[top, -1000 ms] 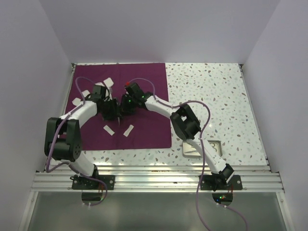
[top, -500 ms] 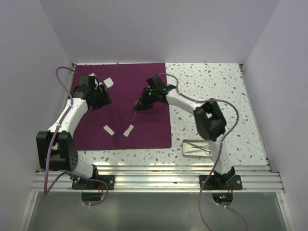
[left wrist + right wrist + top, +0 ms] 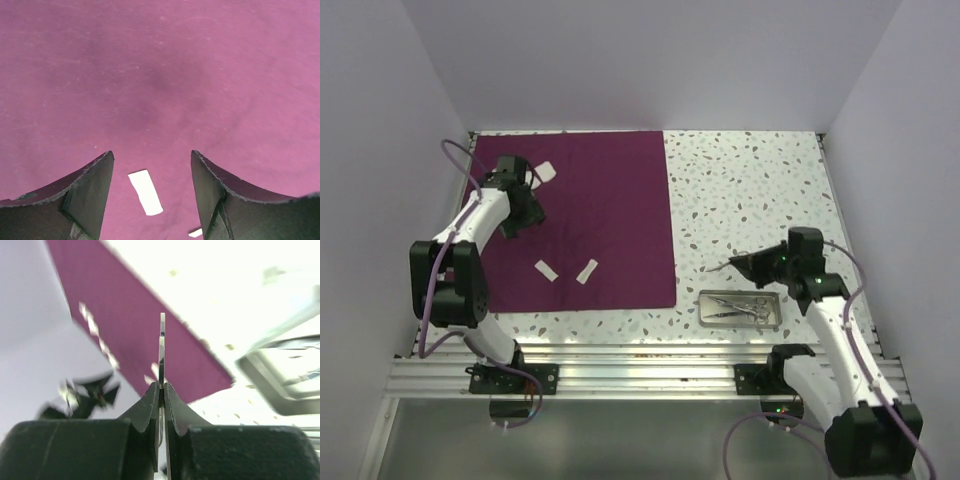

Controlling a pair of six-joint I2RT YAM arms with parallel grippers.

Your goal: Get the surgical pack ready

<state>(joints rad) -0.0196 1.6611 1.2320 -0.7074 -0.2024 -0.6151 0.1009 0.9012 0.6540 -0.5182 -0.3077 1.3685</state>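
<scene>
Scissor-like instruments lie gathered in the steel tray, so the robot's right gripper will move back and down, tilt over them, and release the thin silver instrument.
The plum-purple cloth lies flat on the left half of the table. On it are small white gauze pads: two near its front and several at the back left. My left gripper hovers open over the cloth, with a gauze pad on the cloth below its spread fingers. My right gripper is shut on a thin silver instrument, seen edge-on, just behind the steel tray. Scissor-like instruments lie in that tray.
Speckled white tabletop spreads right of the cloth. Lilac walls close in the left, back and right sides. An aluminium rail with the arm bases runs along the near edge.
My right arm has swung from the middle of the cloth to the right, carrying the thin instrument to just behind the tray. My left gripper has moved back left over the cloth and opened wider.
</scene>
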